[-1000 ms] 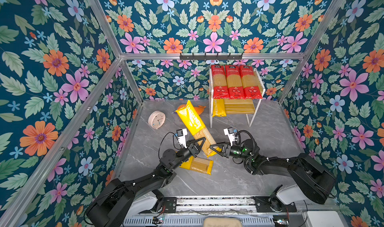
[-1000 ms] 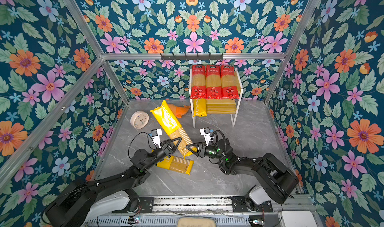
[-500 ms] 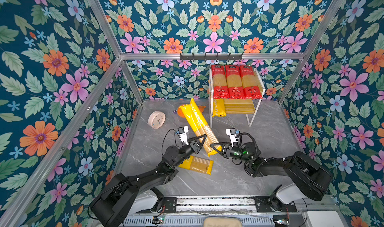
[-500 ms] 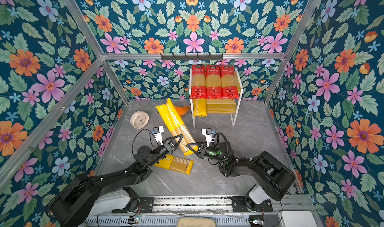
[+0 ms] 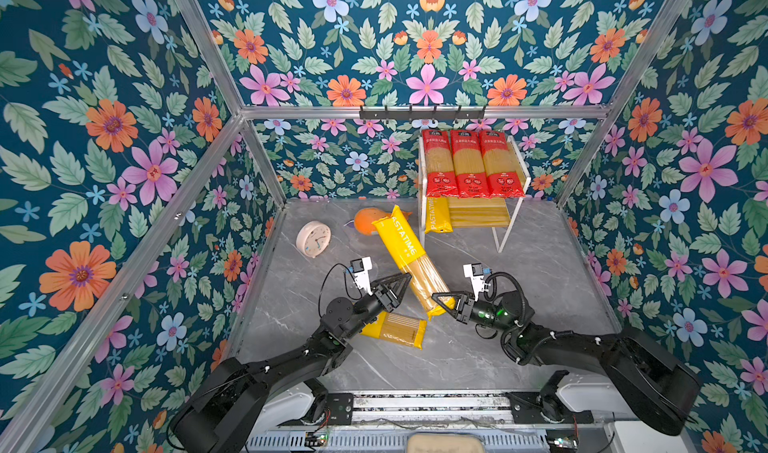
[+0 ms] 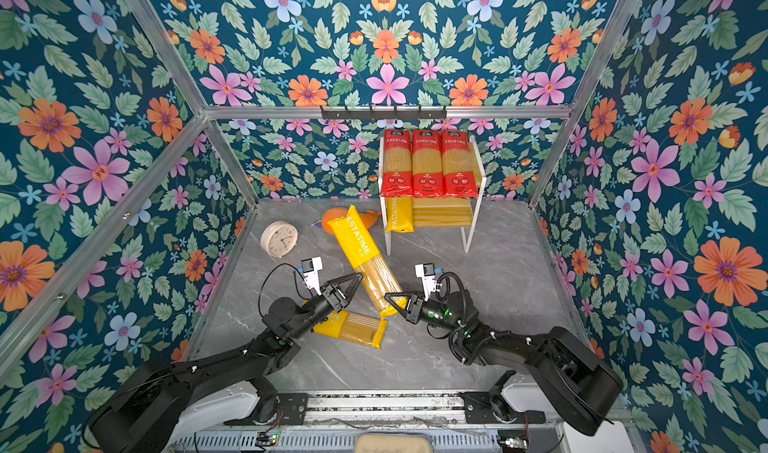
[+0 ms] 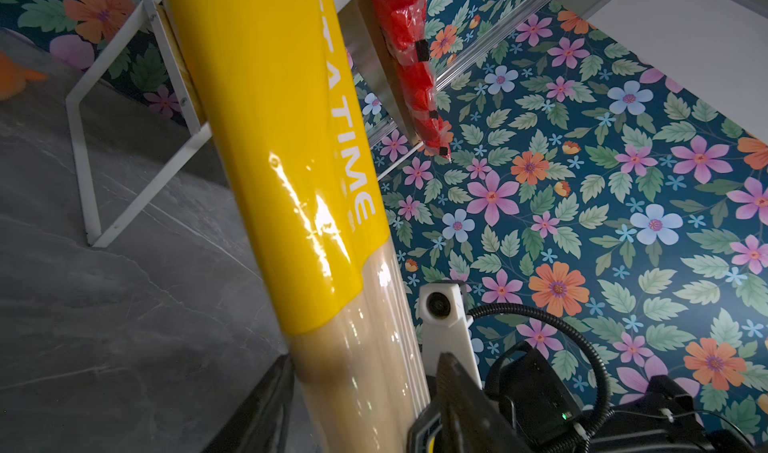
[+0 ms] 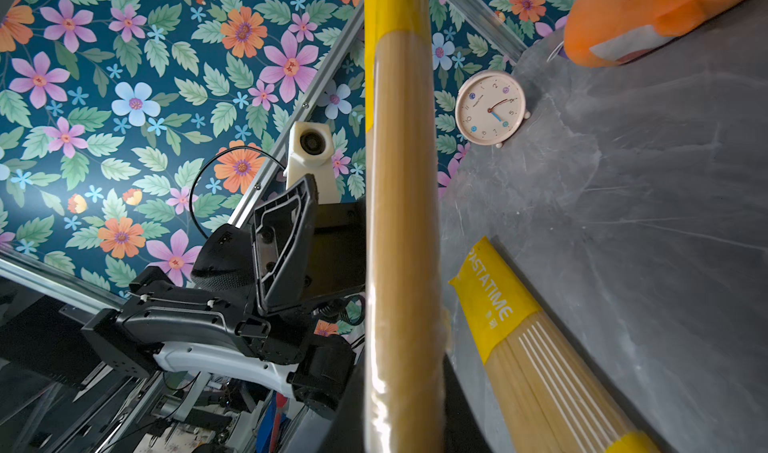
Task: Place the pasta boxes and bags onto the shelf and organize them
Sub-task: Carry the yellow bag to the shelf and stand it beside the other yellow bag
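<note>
My right gripper slides the held pack outward into open space on the lower level of the shelf next, beside the yellow pack, and releases.
A yellow PASTATIME pack (image 5: 409, 260) (image 6: 365, 260) hangs slanted above the table, its far end toward the shelf (image 5: 478, 214) (image 6: 444, 212). My right gripper (image 5: 442, 301) (image 8: 403, 388) is shut on its near, clear end. My left gripper (image 5: 399, 282) (image 7: 365, 357) is open; its fingers stand on either side of the pack with a gap. A second yellow pack (image 5: 395, 328) (image 8: 540, 347) lies flat on the table under the left wrist. Three red-ended packs (image 5: 471, 164) lie side by side on the shelf's top tier. One yellow pack (image 5: 436, 218) lies at the left of the lower tier.
A small round clock (image 5: 313, 239) stands at the back left of the table. An orange plush (image 5: 365, 220) lies behind the held pack's far end. A black hook rail (image 5: 422, 112) runs along the back wall above the shelf.
My right gripper has closed on the raised pack's near end, and my left gripper has opened off it. The pack's far end has swung right, toward the shelf.
</note>
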Robot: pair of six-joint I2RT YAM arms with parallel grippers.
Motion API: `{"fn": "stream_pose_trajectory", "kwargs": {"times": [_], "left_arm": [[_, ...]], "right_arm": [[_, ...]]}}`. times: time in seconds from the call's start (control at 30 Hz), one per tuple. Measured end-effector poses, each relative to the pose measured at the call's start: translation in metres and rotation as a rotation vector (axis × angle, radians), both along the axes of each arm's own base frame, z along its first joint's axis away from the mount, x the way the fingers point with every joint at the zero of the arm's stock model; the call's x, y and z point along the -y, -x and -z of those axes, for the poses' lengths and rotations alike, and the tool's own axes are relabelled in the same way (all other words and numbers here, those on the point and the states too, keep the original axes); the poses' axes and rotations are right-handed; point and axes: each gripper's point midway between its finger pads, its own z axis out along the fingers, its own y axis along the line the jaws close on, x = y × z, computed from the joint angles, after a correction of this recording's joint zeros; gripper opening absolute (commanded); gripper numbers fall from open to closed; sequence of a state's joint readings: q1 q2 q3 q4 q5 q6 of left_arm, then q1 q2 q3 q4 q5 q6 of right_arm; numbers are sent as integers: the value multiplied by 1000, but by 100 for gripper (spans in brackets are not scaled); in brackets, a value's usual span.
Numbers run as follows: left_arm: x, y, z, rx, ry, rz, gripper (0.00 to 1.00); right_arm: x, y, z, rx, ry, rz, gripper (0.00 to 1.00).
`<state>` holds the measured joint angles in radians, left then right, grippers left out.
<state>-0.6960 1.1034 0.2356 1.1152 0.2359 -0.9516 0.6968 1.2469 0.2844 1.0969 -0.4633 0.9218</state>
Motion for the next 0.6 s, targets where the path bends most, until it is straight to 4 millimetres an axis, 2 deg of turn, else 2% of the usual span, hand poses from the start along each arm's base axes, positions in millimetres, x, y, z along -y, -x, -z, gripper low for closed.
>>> {"fn": "stream_pose_trajectory", "kwargs": {"times": [0.2,0.37,0.47,0.6], "left_arm": [[-9,-2,5,4,-8,-33,62],[-15,-3,18,-17,-32,-63,62],[-17,-2,27,-37,-48,-67,62],[-18,-3,29,-39,-52,-73,62]], "right_arm": [[31,6,1,-19,73,90,0],[52,10,0,-14,130,143,0],[64,9,5,-44,158,173,0],[83,2,11,-88,178,253,0]]}}
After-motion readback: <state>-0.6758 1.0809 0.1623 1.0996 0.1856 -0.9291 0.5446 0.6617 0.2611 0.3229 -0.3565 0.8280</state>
